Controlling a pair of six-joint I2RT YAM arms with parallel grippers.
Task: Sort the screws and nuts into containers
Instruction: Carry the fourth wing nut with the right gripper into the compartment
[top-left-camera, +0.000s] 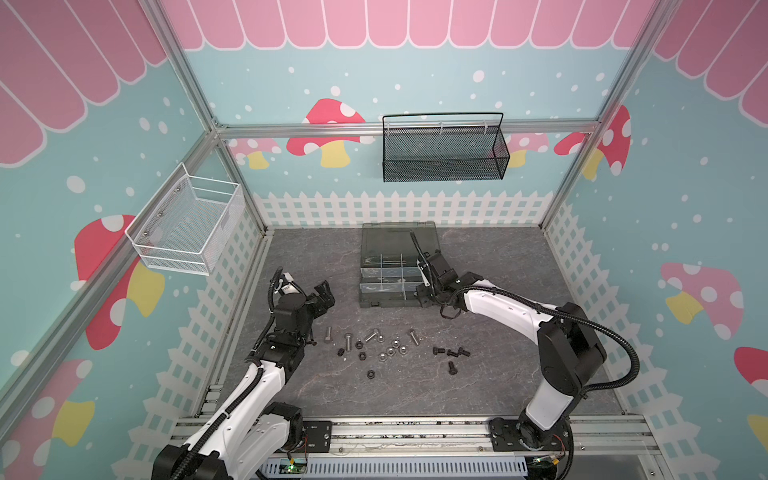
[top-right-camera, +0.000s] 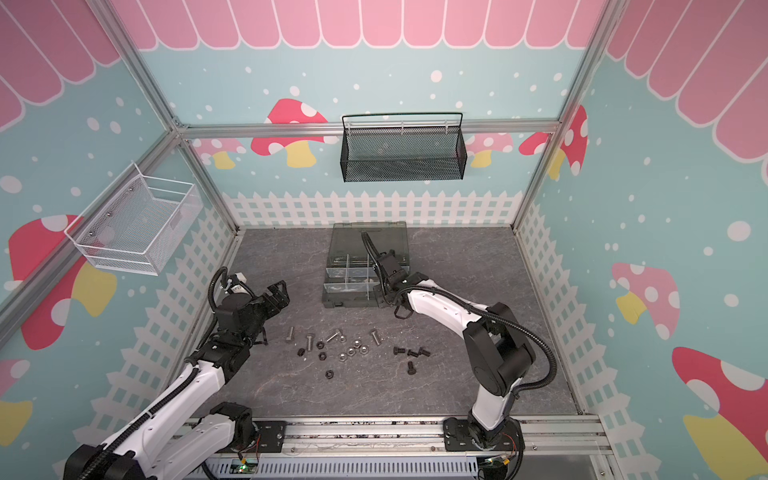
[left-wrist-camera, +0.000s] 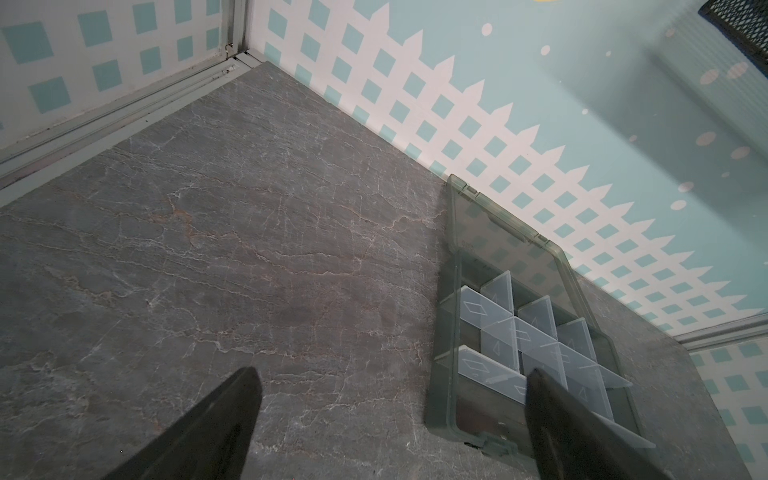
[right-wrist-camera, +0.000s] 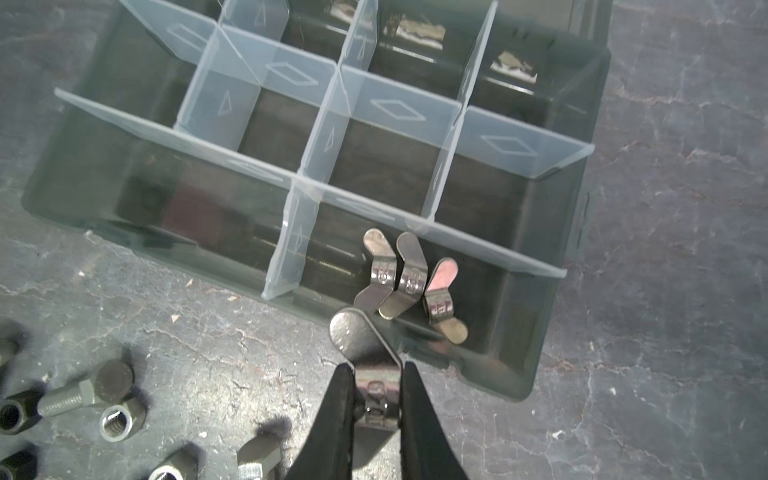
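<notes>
The silver wing nut should go in the section of the case where matching ones lie, so I will move my right gripper outward over the case's near edge, then down, to release it there.
The dark grey organiser case (top-left-camera: 376, 301) lies open near the back wall, its containers (right-wrist-camera: 399, 108) split by clear dividers. My right gripper (right-wrist-camera: 376, 368) is shut on a silver wing nut (right-wrist-camera: 361, 336), held just above the case's near edge. Three more wing nuts (right-wrist-camera: 409, 278) lie in the near right compartment. In both top views, silver screws (top-left-camera: 347, 341), silver nuts (top-left-camera: 390, 351), black screws (top-left-camera: 451, 353) and black nuts (top-left-camera: 371, 374) are scattered on the table in front of the case. My left gripper (left-wrist-camera: 392, 374) hangs open and empty to the left of the case (left-wrist-camera: 446, 374).
The case's smoky lid (top-left-camera: 395, 241) leans back towards the fence wall. A black mesh basket (top-left-camera: 444, 153) hangs on the back wall. A white wire basket (top-left-camera: 187, 228) hangs on the left wall. A metal rail (top-left-camera: 415, 432) runs along the table's front.
</notes>
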